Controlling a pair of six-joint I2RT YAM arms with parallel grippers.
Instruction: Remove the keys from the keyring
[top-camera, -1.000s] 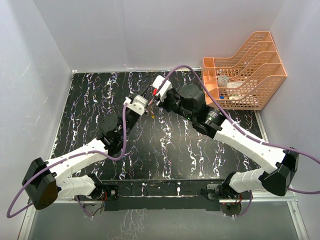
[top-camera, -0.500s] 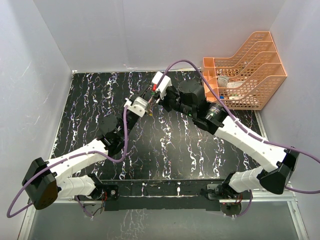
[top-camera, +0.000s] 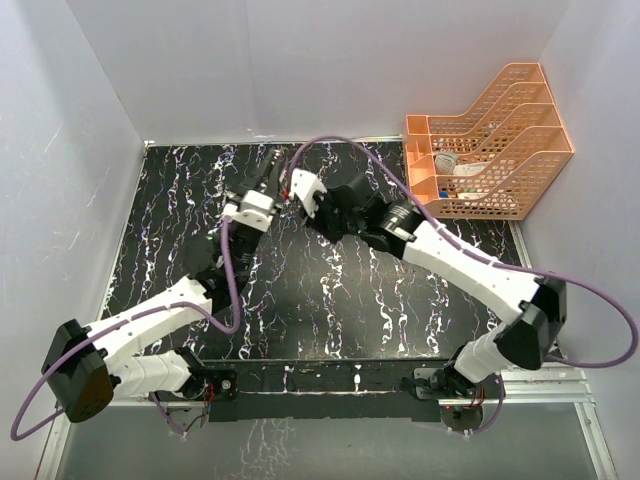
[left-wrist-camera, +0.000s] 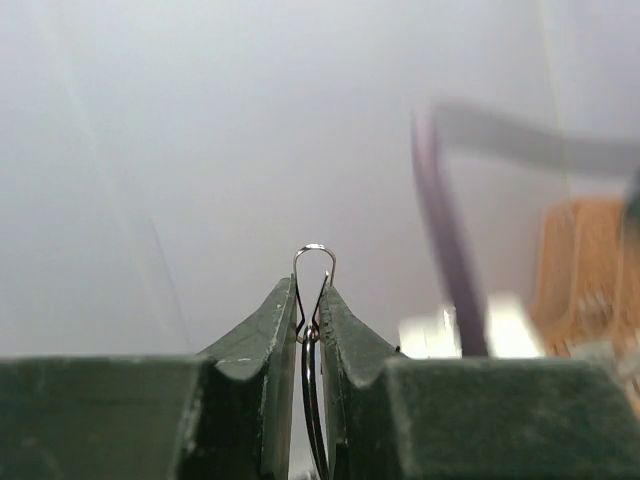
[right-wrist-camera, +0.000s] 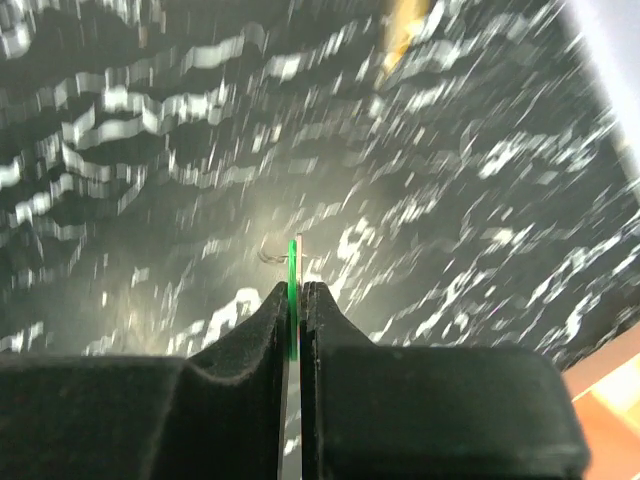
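Note:
The marbled table has a spot where its surface is clear (top-camera: 354, 254), so next I will move my right gripper away from the left gripper toward the orange mesh file rack, then down onto that spot.
In the left wrist view my left gripper (left-wrist-camera: 312, 292) is shut on the keyring (left-wrist-camera: 314, 262), a thin silvery wire held edge-on, with a small loop sticking out above the fingertips. In the right wrist view my right gripper (right-wrist-camera: 298, 288) is shut on the green-headed key (right-wrist-camera: 293, 270), also edge-on, and a small wire hook (right-wrist-camera: 270, 254) shows just past the tips. In the top view the left gripper (top-camera: 272, 163) and right gripper (top-camera: 285, 187) look close together, but at different heights, above the far middle of the black marbled table (top-camera: 330, 290). A blurred yellow object (right-wrist-camera: 404, 28) hangs from the keyring in my left gripper.
An orange mesh file rack (top-camera: 490, 140) stands at the back right corner, holding a few small items. White walls close in the table at the back and both sides. A purple cable (top-camera: 350, 145) arcs over the right arm.
Both grippers have moved to the left, the left one also toward the back wall and the right one slightly toward the front, still looking close from above. The right arm has stretched further across.

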